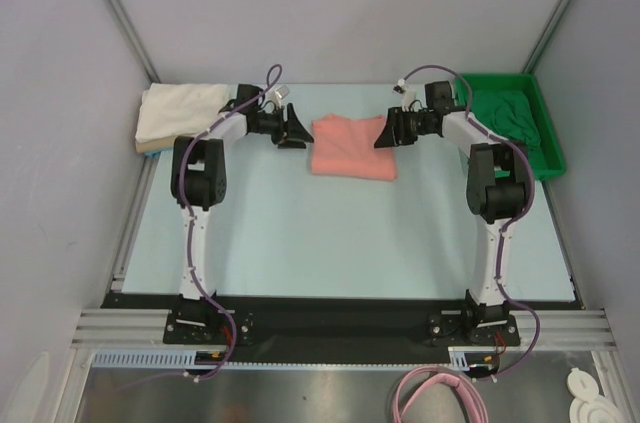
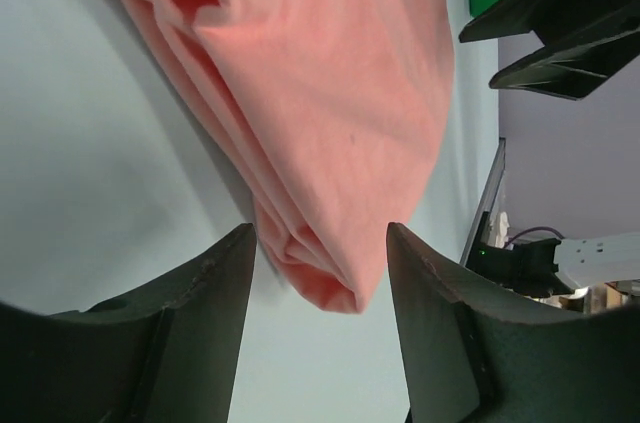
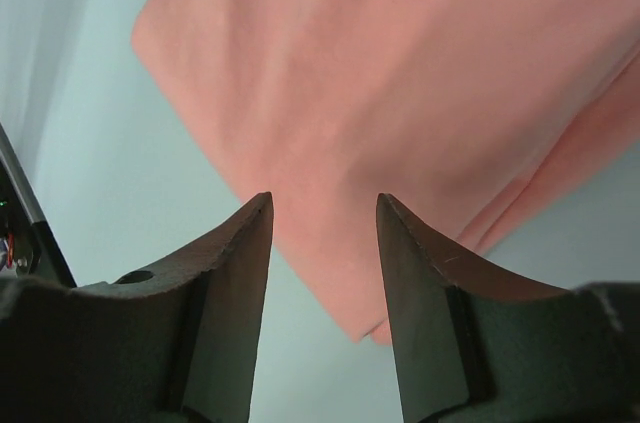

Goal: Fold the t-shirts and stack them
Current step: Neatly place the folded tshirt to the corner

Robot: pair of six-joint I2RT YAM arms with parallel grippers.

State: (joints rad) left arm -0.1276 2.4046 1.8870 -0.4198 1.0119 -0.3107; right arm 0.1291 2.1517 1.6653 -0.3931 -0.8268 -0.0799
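Observation:
Next, my left gripper will lower and shift toward the pink shirt, onto its folded side edge, because the open fingertips still stand just short of the cloth.
A folded salmon-pink t-shirt (image 1: 352, 148) lies flat at the far middle of the table. My left gripper (image 1: 293, 129) is at its left edge, open. In the left wrist view a folded corner of the shirt (image 2: 330, 73) lies between the spread fingers, touching neither, with my left gripper (image 2: 320, 233) low over the table. My right gripper (image 1: 385, 133) stands open at the shirt's right edge. Its own view shows my right gripper (image 3: 322, 201) over a corner of the shirt (image 3: 400, 73), with nothing gripped. A white t-shirt (image 1: 180, 108) lies folded at the far left on a tan one (image 1: 148, 148).
A bright green tray (image 1: 548, 133) at the far right holds a crumpled dark green t-shirt (image 1: 505, 113). The right gripper's black fingers (image 2: 560, 23) show at the top right of the left wrist view. Grey walls close in the table on three sides.

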